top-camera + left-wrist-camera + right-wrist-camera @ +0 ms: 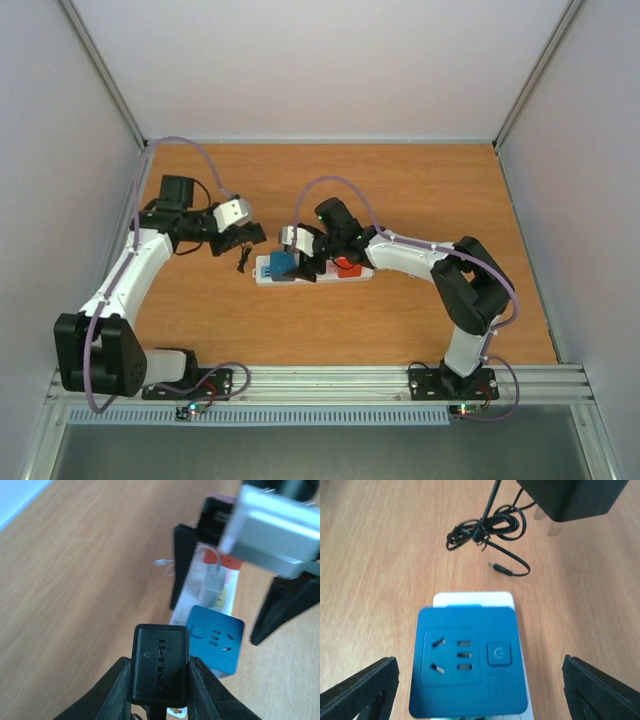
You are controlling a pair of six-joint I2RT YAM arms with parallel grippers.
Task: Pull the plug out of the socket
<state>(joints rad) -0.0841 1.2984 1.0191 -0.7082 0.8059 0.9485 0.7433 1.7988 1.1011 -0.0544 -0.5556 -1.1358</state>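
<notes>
The bare far wood of the table lies outward of my left gripper, clear of the socket. My left gripper will next carry the plug outward and down and release it there.
The plug [160, 662], a black adapter, sits clamped between my left gripper's [160, 675] fingers, lifted off the strip with its metal prongs bare [542, 515]. It hangs just beyond the left end of the socket [315, 272], a white power strip lying across the table's middle. Its thin black cord [485, 530] hangs bundled above the wood. My right gripper [480, 690] hovers open over the strip's blue outlet face [467, 662]. One finger [365, 690] stands on either side of that face, well apart from it.
Further along the strip are a red outlet face [348, 267] and a small white charger [214, 582] plugged in. White walls close the wooden table [420, 190] on three sides, and an aluminium rail [330, 380] runs along the near edge.
</notes>
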